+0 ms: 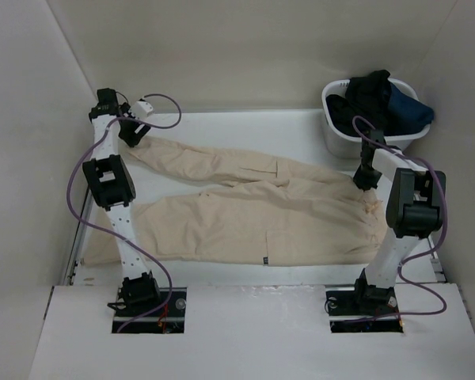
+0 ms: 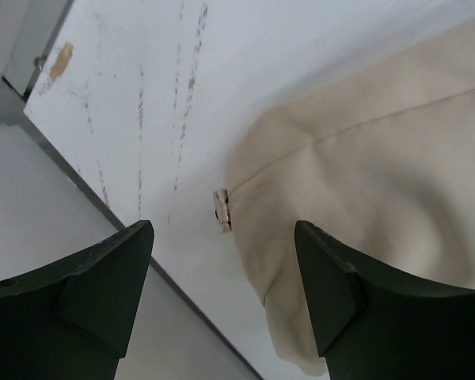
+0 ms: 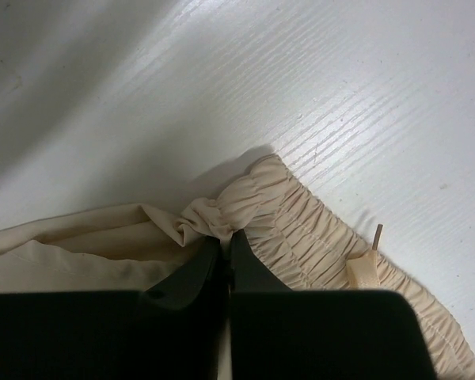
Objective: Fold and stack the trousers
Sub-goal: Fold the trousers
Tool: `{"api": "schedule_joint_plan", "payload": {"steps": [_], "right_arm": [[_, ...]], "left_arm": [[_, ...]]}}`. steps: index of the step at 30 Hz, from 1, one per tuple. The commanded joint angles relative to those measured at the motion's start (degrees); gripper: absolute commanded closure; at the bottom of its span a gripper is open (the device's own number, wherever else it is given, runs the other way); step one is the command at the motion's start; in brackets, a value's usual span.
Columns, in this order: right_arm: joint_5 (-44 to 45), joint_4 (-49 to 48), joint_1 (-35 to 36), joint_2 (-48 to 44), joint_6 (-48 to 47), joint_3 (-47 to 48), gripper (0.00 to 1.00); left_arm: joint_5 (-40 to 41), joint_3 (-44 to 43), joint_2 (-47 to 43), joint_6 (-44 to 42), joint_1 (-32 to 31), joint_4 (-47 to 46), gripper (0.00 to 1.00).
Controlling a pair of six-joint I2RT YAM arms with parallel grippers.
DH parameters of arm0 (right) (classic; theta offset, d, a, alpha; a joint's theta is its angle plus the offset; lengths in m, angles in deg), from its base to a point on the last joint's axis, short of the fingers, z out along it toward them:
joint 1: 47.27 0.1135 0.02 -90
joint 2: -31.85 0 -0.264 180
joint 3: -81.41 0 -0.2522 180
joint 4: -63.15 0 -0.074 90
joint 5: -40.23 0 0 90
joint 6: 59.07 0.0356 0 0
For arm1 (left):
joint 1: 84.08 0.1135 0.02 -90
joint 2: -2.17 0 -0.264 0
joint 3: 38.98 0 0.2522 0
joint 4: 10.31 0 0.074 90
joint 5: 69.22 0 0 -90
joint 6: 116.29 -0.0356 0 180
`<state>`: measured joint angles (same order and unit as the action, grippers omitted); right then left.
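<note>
The trousers hem's far corner (image 2: pixel 242 187) lies flat below my open fingers. My left gripper will go down, move gently to the right in the wrist view, and close on that corner.
The beige trousers (image 1: pixel 245 210) lie spread flat across the table, waistband at the right, both legs reaching left. My left gripper (image 1: pixel 131 134) is open over the far leg's cuff (image 2: pixel 340 182), at the table's far left; the cuff end sits between and under the fingers (image 2: pixel 103 269). My right gripper (image 1: pixel 366 180) is shut on the gathered elastic waistband (image 3: pixel 261 202) at its far corner, pinching a fold of cloth. A drawstring end (image 3: pixel 362 269) lies beside it. A small dark tag (image 1: pixel 264 259) shows on the near leg.
A white basket (image 1: pixel 336 131) with black and dark-blue garments (image 1: pixel 384 103) stands at the back right, just behind the right gripper. The table's left edge (image 2: pixel 103 202) runs close to the left gripper. White walls enclose the table.
</note>
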<state>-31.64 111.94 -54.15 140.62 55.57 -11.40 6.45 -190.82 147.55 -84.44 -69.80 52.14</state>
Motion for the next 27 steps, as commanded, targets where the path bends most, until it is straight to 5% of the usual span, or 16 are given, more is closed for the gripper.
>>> {"api": "schedule_joint_plan", "payload": {"steps": [1,7,14,24,27], "right_arm": [[1.64,0.14,1.55,-2.06,-3.11,-1.53,1.00],[8.84,-6.98,5.59,-11.99,-10.65,-5.13,1.00],[8.33,-14.11,7.62,-18.95,-14.18,-8.48,1.00],[9.12,-13.76,8.94,-19.39,-14.27,-5.67,1.00],[9.03,-13.93,8.94,-19.21,-13.66,-4.70,1.00]], "left_arm": [[-10.88,-1.67,-4.14,4.89,-0.09,-2.20,0.28],[-16.34,-2.28,-3.97,6.12,-0.44,0.09,0.26],[-8.80,-5.35,2.35,12.44,-1.76,-5.53,0.24],[-5.28,-4.31,4.56,3.84,-0.09,7.46,0.23],[-2.47,-1.06,4.73,0.16,-0.26,8.79,0.32]]}}
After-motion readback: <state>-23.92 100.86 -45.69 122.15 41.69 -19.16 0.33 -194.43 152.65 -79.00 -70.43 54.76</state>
